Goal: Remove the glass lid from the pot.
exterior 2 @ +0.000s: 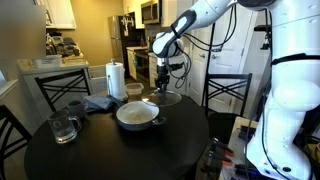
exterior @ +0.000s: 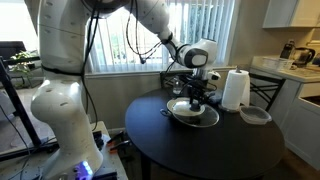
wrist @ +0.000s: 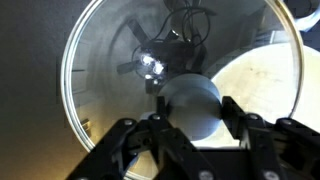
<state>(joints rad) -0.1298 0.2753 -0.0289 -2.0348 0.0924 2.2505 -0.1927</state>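
Note:
The gripper goes sideways until it is beside the pot next, then down to the table, since the lid still hangs partly over the pot (exterior 2: 136, 115).
My gripper (wrist: 188, 112) is shut on the dark knob of the glass lid (wrist: 105, 80), whose metal rim rings most of the wrist view. In an exterior view the gripper (exterior 2: 163, 78) holds the lid (exterior 2: 166, 98) low, just beside and behind the dark grey pot (exterior 2: 136, 115), which stands uncovered on the round dark table. In an exterior view the gripper (exterior: 197, 90) and the lid (exterior: 196, 101) hang close beside the pot (exterior: 193, 114). Through the glass in the wrist view, the pale round shape at the right looks like the inside of the pot (wrist: 262, 92).
A white paper towel roll (exterior 2: 115, 80) (exterior: 235, 90) and a clear plastic food container (exterior: 256, 116) (exterior 2: 134, 91) stand near the pot. A glass mug (exterior 2: 65, 126) and a blue cloth (exterior 2: 98, 102) lie further along the table (exterior 2: 120, 155). Chairs ring the table.

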